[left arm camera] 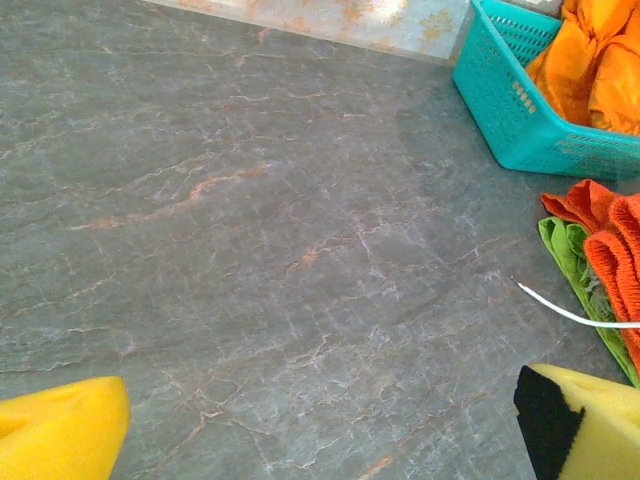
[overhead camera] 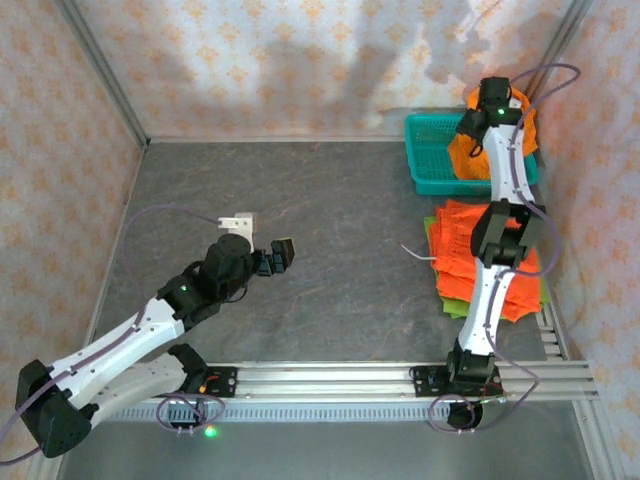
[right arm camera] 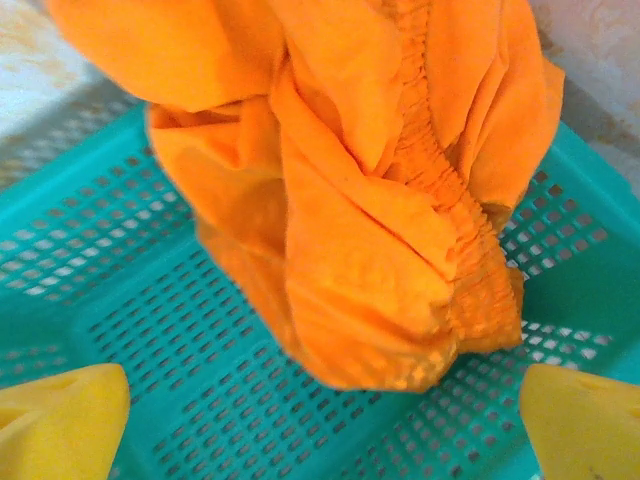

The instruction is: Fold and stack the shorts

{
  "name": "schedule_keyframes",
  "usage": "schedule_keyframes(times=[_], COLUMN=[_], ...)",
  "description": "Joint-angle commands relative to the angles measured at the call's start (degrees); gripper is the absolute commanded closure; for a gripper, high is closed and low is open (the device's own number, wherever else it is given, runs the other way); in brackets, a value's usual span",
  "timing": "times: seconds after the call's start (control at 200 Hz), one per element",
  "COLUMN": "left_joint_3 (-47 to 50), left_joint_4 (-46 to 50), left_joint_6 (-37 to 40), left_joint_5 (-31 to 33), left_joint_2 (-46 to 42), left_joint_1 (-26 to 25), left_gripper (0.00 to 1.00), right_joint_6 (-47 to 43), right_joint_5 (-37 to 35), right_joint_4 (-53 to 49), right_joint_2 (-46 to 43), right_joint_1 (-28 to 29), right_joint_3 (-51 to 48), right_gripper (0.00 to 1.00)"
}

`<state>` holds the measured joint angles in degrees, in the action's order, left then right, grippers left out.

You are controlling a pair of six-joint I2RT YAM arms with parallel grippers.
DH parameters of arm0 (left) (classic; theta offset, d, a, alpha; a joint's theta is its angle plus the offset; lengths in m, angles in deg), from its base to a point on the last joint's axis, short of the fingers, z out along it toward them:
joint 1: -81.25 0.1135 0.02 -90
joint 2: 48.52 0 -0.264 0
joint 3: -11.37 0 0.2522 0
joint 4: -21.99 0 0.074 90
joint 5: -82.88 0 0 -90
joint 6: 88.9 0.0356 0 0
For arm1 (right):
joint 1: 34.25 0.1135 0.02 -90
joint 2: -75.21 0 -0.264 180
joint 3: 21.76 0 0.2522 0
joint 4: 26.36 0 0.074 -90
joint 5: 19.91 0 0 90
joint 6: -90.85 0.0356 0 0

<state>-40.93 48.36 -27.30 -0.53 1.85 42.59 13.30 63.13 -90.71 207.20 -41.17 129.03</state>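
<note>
My open fingers are still above the crumpled shorts. Next, my right gripper will move down into the teal basket (right arm camera: 150,330) and onto the fold (right arm camera: 365,285) beside the shorts' gathered waistband.
Crumpled bright orange shorts (right arm camera: 380,200) lie in the teal basket (right arm camera: 150,330), their gathered waistband showing. My right gripper (right arm camera: 320,430) hangs open just above and in front of them, yellow pads (right arm camera: 60,420) wide apart with nothing between. From above, the right gripper (overhead camera: 476,140) is over the basket (overhead camera: 425,150) at the back right. A folded stack of orange shorts (overhead camera: 478,262) on lime green shorts (overhead camera: 446,304) lies in front of the basket, partly hidden by the right arm. My left gripper (overhead camera: 282,254) is open over bare table, left of the stack (left arm camera: 612,250).
A white drawstring (left arm camera: 570,312) trails left from the stack onto the grey stone-look table (left arm camera: 250,220). A small white bracket (overhead camera: 238,221) sits on the left arm's wrist. Patterned walls close the back and sides. A metal rail (overhead camera: 340,378) runs along the near edge.
</note>
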Motion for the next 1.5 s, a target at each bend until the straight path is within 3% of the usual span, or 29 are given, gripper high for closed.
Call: schedule_keyframes(times=[0.0, 0.305, 0.37, 0.45, 0.55, 0.716, 0.911, 1.241, 1.496], left_joint_3=[-0.35, -0.36, -0.39, -0.54, -1.00, -1.48, -1.27, -0.01, -0.02], left_joint_4=[1.71, 2.08, 1.96, 1.65, 1.66, 2.73, 3.13, 2.52, 2.20], left_joint_6=[0.89, 1.49, 1.37, 0.92, 0.24, -0.16, -0.69, -1.92, -3.58], left_joint_5=[2.67, 3.38, 3.39, 2.98, 2.49, 2.18, 2.87, 2.61, 2.94], left_joint_2=[-1.41, -0.27, 0.19, 0.93, 1.65, 1.00, -1.05, -2.57, -2.49], left_joint_1=[-0.59, -0.62, -0.63, -0.63, -0.57, -0.63, -0.63, -0.63, -0.63], left_gripper=[0.00, 0.00, 0.00, 0.00, 0.00, 0.00, 0.00, 0.00, 0.00], right_joint_6=[0.05, -3.33, -3.25, -2.82, -1.51, 1.15, 5.10, 5.64, 9.36], right_joint_5=[-5.51, -11.45, -10.14, -11.02, -10.32, -4.67, 1.65, 5.99, 14.07], right_joint_4=[-4.09, -1.85, -1.41, -2.07, -3.23, -3.36, 3.27, 23.16, 38.62], right_joint_2=[7.06, 17.58, 17.68, 17.53, 17.10, 12.82, 0.24, -23.33, -37.76], right_joint_1=[-0.37, -0.71, -0.93, -0.97, -0.94, -0.99, -0.49, 3.42, 6.46], right_joint_3=[8.28, 13.07, 13.26, 13.39, 13.36, 12.62, 3.20, -22.57, -37.56], right_gripper=[0.00, 0.00, 0.04, 0.25, 0.62, 0.98, 1.00, 1.00, 1.00])
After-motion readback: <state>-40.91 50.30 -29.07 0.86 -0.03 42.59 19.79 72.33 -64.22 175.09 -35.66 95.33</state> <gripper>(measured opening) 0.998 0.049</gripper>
